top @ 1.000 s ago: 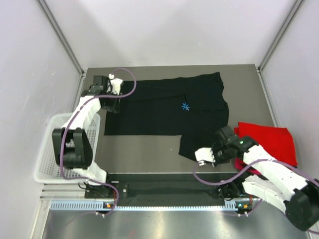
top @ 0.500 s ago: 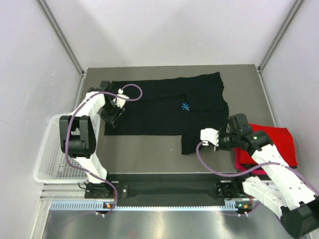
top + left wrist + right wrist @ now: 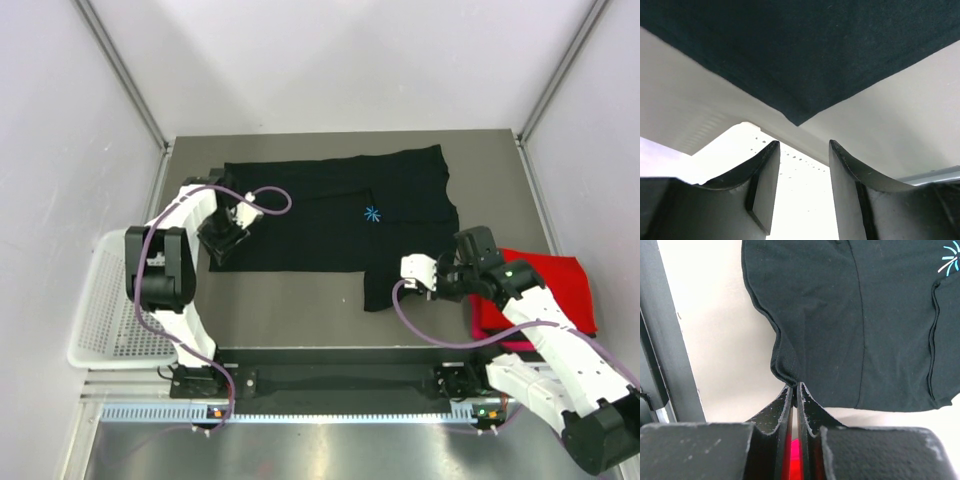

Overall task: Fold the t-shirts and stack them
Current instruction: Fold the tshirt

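My left gripper should go down onto the tip of the black shirt's near corner by the basket (image 3: 797, 119) and close there, because that corner points between the gripper's open fingers.
A large black t-shirt (image 3: 330, 215) lies spread flat on the table, with a light-blue mark (image 3: 372, 213) on its chest. My left gripper (image 3: 222, 247) is open and empty, just short of the shirt's near-left corner (image 3: 797, 120), which shows ahead of it in the left wrist view (image 3: 802, 147). My right gripper (image 3: 432, 283) is shut on a bunched fold of the black shirt's near-right edge (image 3: 787, 371); its tips (image 3: 794, 386) pinch the cloth. A folded red t-shirt (image 3: 545, 285) lies at the right, beside my right arm. Red-magenta cloth (image 3: 792, 460) shows under the right jaws.
A white mesh basket (image 3: 95, 310) sits off the table's left edge, beside my left arm. A dark rail (image 3: 330, 375) runs along the near edge. Grey walls close in the back and both sides.
My left gripper has moved a short way toward the shirt's near-left corner. My right gripper has lifted the near-right edge of the shirt.
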